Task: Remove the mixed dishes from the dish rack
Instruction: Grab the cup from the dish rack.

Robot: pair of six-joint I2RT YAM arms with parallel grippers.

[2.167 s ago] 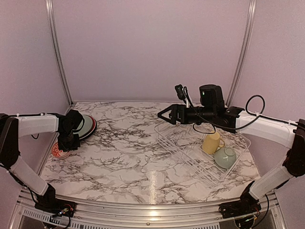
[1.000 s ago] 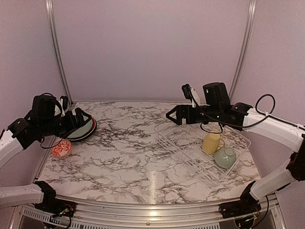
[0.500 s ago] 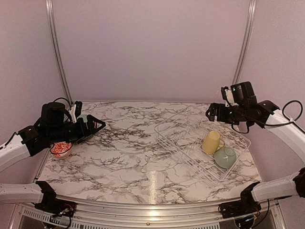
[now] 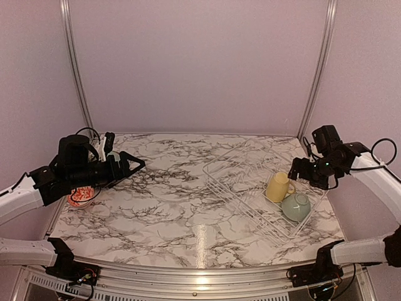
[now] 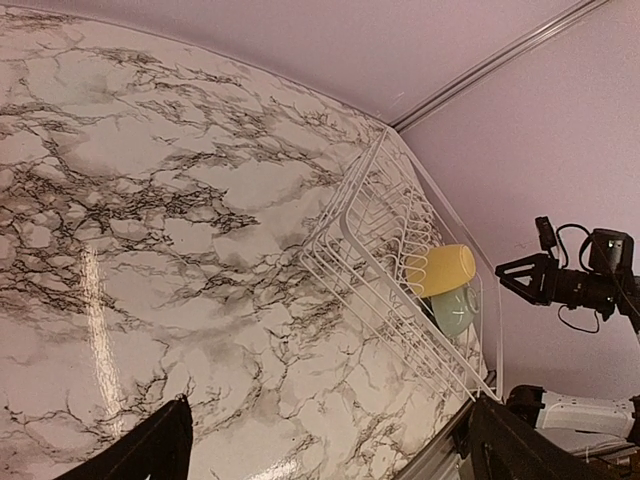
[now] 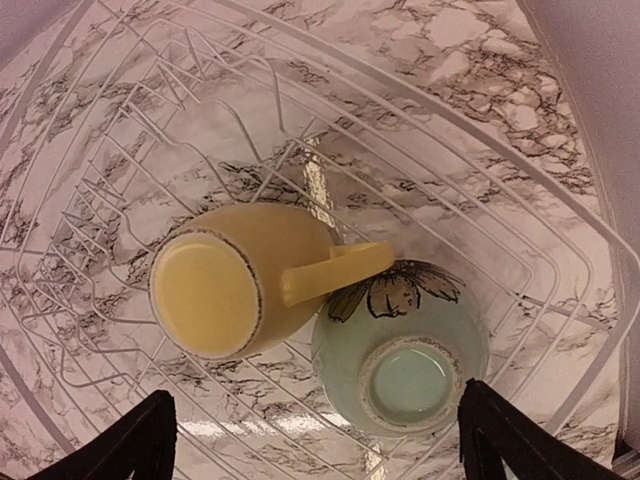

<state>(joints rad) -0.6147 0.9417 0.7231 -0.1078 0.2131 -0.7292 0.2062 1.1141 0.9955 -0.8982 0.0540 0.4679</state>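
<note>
The mug's upturned base is uncovered, so I need to move my right gripper to the left in the top view and down over the yellow mug's body (image 4: 277,188) (image 6: 262,268).
The white wire dish rack (image 4: 241,200) stands on the right half of the marble table. Upside down at its right end are a yellow mug (image 4: 278,186) and a pale green bowl (image 4: 296,206), touching each other. My right gripper (image 4: 299,174) hangs open just above them. In the right wrist view the mug (image 6: 235,280) and bowl (image 6: 405,345) lie between the spread fingers (image 6: 140,440), untouched. My left gripper (image 4: 135,164) is open and empty at the left, pointing toward the rack (image 5: 398,292). A small white-and-red bowl (image 4: 80,196) peeks out under the left arm. Some plates are mostly hidden.
Lilac walls close the table on three sides, with metal uprights (image 4: 74,69) in the back corners. The rack's left part holds only bare prongs (image 6: 100,215). Marble surface (image 4: 175,200) lies between the two arms.
My right arm swung from over the rack's far left corner to the right and came down above the mug and bowl. My left arm lifted off the small white-and-red bowl and turned toward the table's middle.
</note>
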